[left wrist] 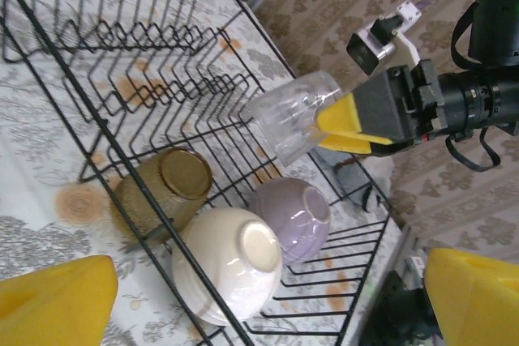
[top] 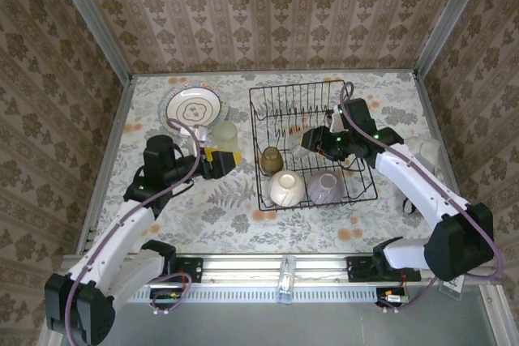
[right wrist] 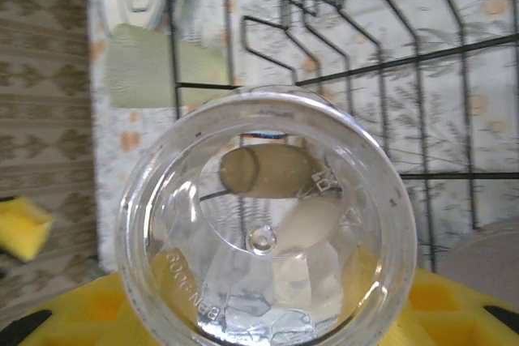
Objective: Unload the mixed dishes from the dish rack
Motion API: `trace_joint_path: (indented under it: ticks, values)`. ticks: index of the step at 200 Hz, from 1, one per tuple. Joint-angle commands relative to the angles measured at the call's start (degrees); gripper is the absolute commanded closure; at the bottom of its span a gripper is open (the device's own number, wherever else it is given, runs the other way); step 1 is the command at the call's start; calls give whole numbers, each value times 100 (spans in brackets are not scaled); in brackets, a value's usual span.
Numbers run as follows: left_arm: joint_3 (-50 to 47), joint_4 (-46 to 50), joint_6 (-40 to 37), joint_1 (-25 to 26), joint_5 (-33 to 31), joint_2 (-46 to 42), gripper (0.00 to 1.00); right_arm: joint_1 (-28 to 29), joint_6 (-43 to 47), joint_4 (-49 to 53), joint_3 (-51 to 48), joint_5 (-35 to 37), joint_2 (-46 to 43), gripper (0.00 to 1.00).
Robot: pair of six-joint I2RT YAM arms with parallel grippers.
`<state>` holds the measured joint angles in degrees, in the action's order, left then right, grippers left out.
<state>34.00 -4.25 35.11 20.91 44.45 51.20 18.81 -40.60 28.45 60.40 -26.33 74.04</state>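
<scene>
I should reach my left gripper over the rack's side bar onto the side of the clear glass at its loose end, which is clear of yellow fingers.
The black wire dish rack sits mid-table. My right gripper is inside it, shut on a clear glass and holding it tilted above the rack floor; in the right wrist view the glass is seen base-on between the yellow pads. An amber-brown cup, a cream bowl and a lilac bowl lie upturned along the rack's near side. My left gripper is open just left of the rack with nothing between its fingers. On the table behind it are a pale-green cup and a patterned plate.
The rack's upright tines rise just behind the held glass. A white object lies on the table right of the rack, beside the right arm. Patterned walls close in the table on three sides.
</scene>
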Motion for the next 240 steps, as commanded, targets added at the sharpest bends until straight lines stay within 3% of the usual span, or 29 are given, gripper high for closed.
trace_joint_path:
  ticks: [1, 48, 88, 114, 194, 240]
  values:
    - [-112, -1225, 617, 60, 726, 256, 5, -94, -529, -677, -174, -1008, -269, 72]
    - [134, -2280, 1057, 721, 958, 1031, 5, -120, -1027, -1383, -317, -1750, -408, 72]
    - [384, -3455, 1752, 986, 1039, 1736, 7, -114, -1332, -1835, -480, -2055, -478, 72]
    - [618, -3732, 1891, 1144, 1057, 2100, 8, -114, -1497, -2093, -565, -2221, -522, 72]
    - [1097, -5249, 2922, 1318, 1046, 3088, 12, -119, -1669, -2451, -726, -2505, -637, 72]
    - [1271, -5967, 3509, 1372, 959, 3367, 21, -116, -1687, -2563, -785, -2566, -650, 72]
